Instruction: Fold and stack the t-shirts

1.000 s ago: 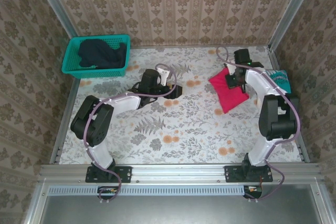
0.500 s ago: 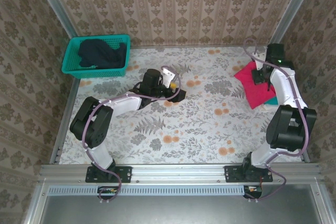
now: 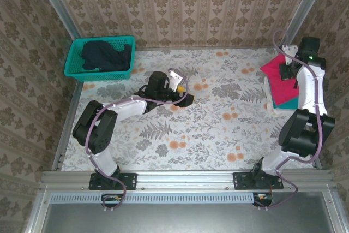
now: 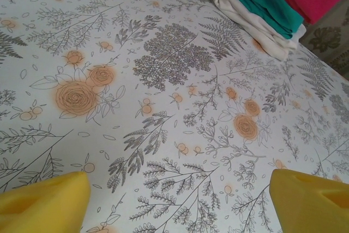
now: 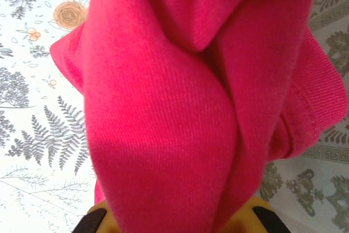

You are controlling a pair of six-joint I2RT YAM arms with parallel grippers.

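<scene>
My right gripper is over the teal t-shirt point(image 3: 289, 102), lying folded, so I will lower the hanging red-pink cloth onto it and release the bunched fold on that stack.
The red-pink t-shirt point(image 3: 276, 78) hangs folded from my right gripper point(image 3: 287, 71), which is shut on it at the table's far right. Up close the red-pink t-shirt point(image 5: 180, 96) drapes over my right gripper point(image 5: 174, 223) and hides the fingertips. It hovers over or rests on the teal t-shirt point(image 3: 289, 102); I cannot tell which. The teal t-shirt point(image 4: 256, 1) lies folded on a white garment point(image 4: 256, 28). My left gripper point(image 3: 184, 97) is low over the mid-table; in its wrist view the left gripper point(image 4: 180, 211) is open, nothing between its fingers point(image 4: 46, 203). The navy t-shirt point(image 3: 103, 55) lies crumpled in the basket.
A teal plastic basket point(image 3: 73, 65) stands at the back left corner. Metal frame posts and wallpapered walls close the table on three sides. The floral tablecloth point(image 3: 207, 129) between the two arms is bare.
My right arm has swung to the right and back with the red-pink t-shirt, from mid-right of the table to over the teal one. The left arm has hardly moved.
</scene>
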